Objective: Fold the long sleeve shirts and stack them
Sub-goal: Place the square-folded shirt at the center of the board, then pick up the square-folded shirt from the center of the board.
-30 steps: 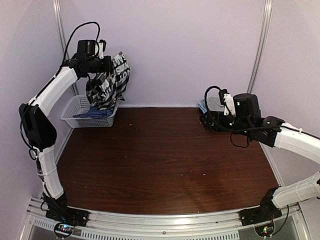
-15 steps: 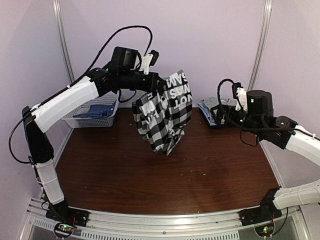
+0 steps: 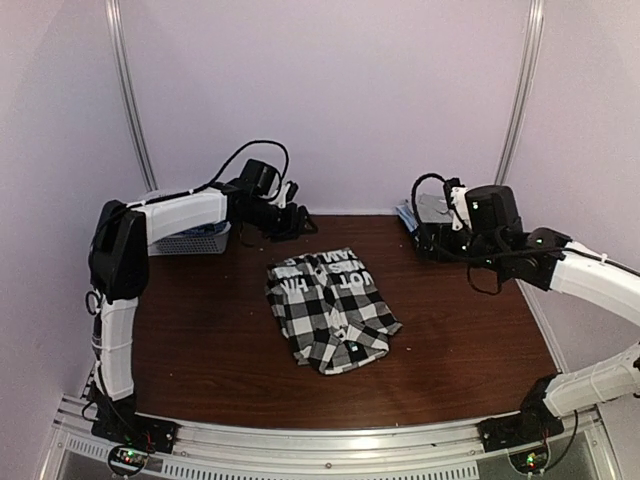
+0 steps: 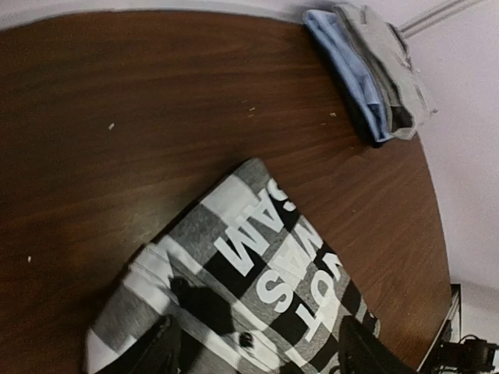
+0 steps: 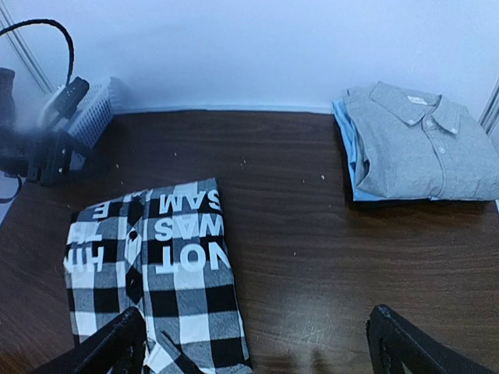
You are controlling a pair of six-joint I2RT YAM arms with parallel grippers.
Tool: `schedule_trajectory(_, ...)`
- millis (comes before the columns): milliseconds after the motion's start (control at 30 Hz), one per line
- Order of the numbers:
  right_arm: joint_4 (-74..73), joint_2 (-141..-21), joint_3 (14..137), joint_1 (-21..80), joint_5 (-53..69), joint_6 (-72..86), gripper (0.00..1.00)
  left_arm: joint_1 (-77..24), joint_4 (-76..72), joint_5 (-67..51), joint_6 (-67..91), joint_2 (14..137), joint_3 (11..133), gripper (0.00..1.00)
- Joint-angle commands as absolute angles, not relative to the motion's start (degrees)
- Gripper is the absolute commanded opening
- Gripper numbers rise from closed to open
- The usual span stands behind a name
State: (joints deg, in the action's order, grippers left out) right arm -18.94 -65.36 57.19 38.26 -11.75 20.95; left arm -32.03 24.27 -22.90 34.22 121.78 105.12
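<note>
My right gripper moves back and down, to the left in the top view, onto the near edge of the checked shirt next, since loose cloth folds there.
A black-and-white checked short-sleeved shirt (image 3: 330, 312) with white lettering lies fairly flat in the middle of the brown table. It also shows in the left wrist view (image 4: 257, 280) and in the right wrist view (image 5: 156, 257). My left gripper (image 3: 297, 224) hovers low behind the shirt's far edge, open, with nothing between its fingers (image 4: 162, 349). A folded grey shirt (image 5: 425, 144) lies on a folded light blue one (image 5: 352, 160) at the back right (image 3: 418, 211). My right gripper (image 3: 438, 238) is just in front of that stack, wide open and empty, fingertips (image 5: 113, 347) far apart.
A white mesh basket (image 3: 190, 240) holding blue cloth stands at the back left against the wall, and shows again in the right wrist view (image 5: 95, 115). Bare brown tabletop (image 3: 470, 340) lies around the checked shirt. Pale walls close in the back and both sides.
The left arm swung the checked shirt from above the basket to the table's middle, lowered and opened; the shirt now lies flat on the wood. The right arm barely moved.
</note>
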Motion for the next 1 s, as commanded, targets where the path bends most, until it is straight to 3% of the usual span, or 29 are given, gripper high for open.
schedule_trajectory(0,-21.96,-69.58,55.32,38.23,-7.48,20.85,1.0,-33.43,25.96,-20.63,32.48,119.96,106.95,0.76)
schedule_trajectory(133,-18.75,-71.02,49.64,38.36,-0.66,21.34,1.0,-34.18,25.98,-15.48,29.91,113.31,100.4,0.82)
schedule_trajectory(500,-11.35,-79.94,42.98,45.83,6.82,22.3,0.82,-46.29,25.42,-10.16,29.22,95.37,73.44,0.77)
schedule_trajectory(733,-8.23,-85.83,41.9,49.89,7.19,25.14,0.67,-54.59,20.44,-12.65,36.44,94.61,62.14,0.7)
schedule_trajectory(967,-4.84,-90.06,41.92,50.82,6.47,28.22,0.56,-58.11,18.52,-12.74,39.66,99.4,60.92,0.68)
